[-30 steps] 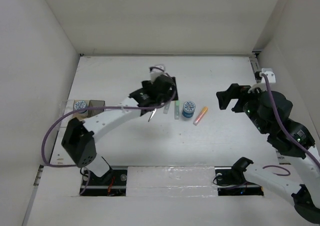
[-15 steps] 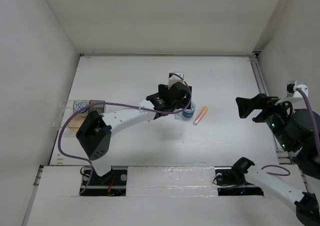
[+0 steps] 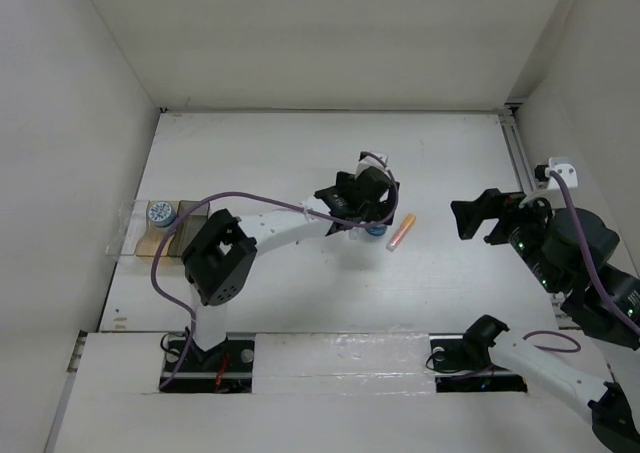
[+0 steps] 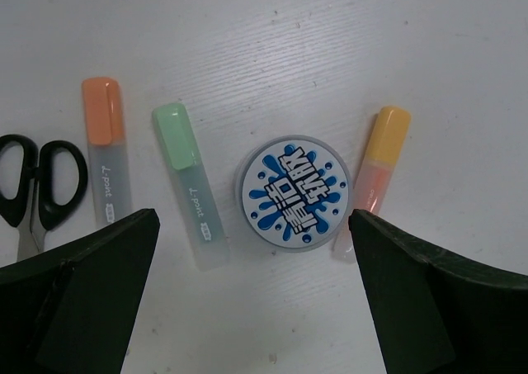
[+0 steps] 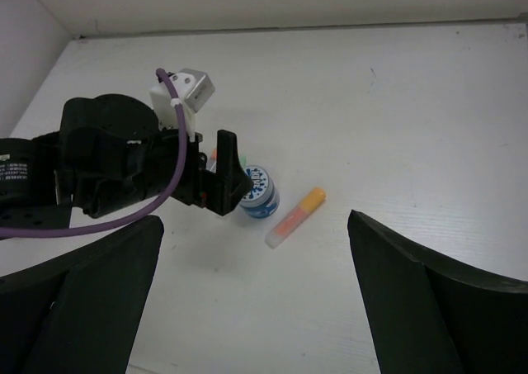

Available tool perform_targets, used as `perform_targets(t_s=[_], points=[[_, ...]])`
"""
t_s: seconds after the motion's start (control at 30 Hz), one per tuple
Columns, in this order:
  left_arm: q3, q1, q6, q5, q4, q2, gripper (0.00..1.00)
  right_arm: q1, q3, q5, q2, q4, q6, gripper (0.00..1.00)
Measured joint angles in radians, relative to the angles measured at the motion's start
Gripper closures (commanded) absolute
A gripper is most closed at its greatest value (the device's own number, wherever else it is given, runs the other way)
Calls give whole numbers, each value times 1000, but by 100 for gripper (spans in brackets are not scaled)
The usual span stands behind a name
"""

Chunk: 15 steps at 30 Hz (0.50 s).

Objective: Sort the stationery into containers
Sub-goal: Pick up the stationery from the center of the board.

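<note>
My left gripper moves down and toward the orange-pink highlighter next until its fingers are on either side of the tub [image 3: 376, 230] [image 4: 294, 193], since the tub sits nearer the finger by that highlighter.
My left gripper [image 4: 252, 225] is open and hangs over a blue-and-white lidded tub [image 4: 294, 191] standing on the table. Beside the tub lie a green-capped pen [image 4: 190, 184], an orange-capped pen [image 4: 105, 147], black-handled scissors [image 4: 33, 188] and an orange-pink highlighter [image 4: 375, 180]. From above, the left gripper [image 3: 365, 198] hides the pens and scissors; only the tub's edge [image 3: 376, 229] and the highlighter [image 3: 401, 231] show. My right gripper [image 3: 478, 216] is open and empty, raised to the right of them. At the far left stand the clear bin [image 3: 135, 235], holding another tub [image 3: 158, 212], and the dark bin [image 3: 192, 216].
White walls close in the table on the left, back and right. The left arm's elbow [image 3: 222, 263] sits just right of the bins, with its purple cable looping over them. The right wrist view shows the left gripper [image 5: 227, 176] beside the tub [image 5: 260, 191].
My left gripper has moved right, from over the scissors and pens to over the tub. The right arm swung away to the right, then came back a little to the left.
</note>
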Motion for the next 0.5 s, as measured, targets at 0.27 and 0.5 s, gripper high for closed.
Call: perform_targets(t_s=[0.27,0.5], points=[[60,0,8,23,11,87,0,0,-18,-18,11,11,-14,0],[93,0,12,32,16,146,0,0,-29,-34,11,26,-24,0]])
